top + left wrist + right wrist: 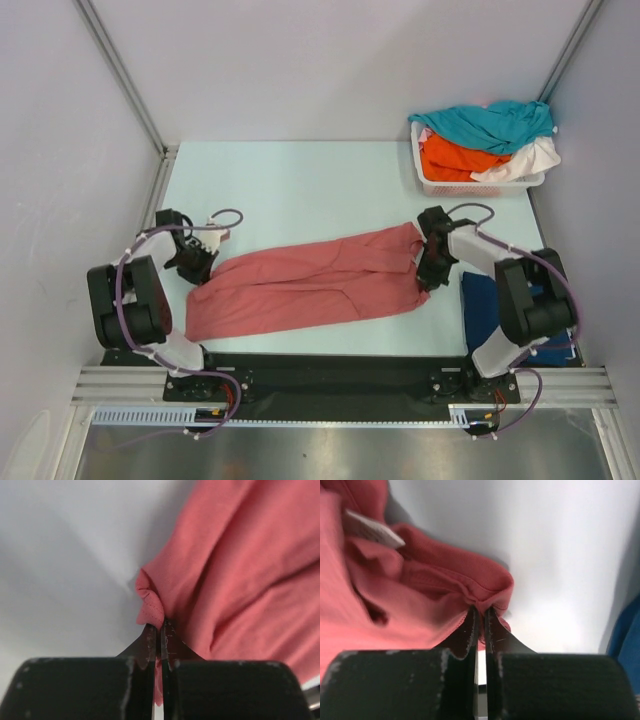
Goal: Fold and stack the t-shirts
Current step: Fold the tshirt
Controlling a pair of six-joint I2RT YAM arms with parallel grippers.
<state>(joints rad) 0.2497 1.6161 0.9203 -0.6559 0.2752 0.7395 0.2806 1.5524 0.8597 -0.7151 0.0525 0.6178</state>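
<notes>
My right gripper carries the salmon-red t-shirt's label end away from my base next, to the table's far edge beside the basket.
A salmon-red t-shirt [310,285] lies stretched in a long band across the table between both arms. My left gripper [200,272] is shut on its left end. In the left wrist view the jaws [159,630] pinch a bunched fold of the red cloth [240,580]. My right gripper [428,262] is shut on the shirt's right end. The right wrist view shows its jaws [480,612] clamping a hemmed edge of the shirt [395,605] near a white label [372,530]. A navy t-shirt [480,305] lies flat under the right arm.
A white lattice basket [470,188] stands at the back right, holding teal [490,122], orange [455,160] and white [530,160] shirts. Grey walls and metal posts close in the table. A navy edge [625,640] shows at the right of the right wrist view.
</notes>
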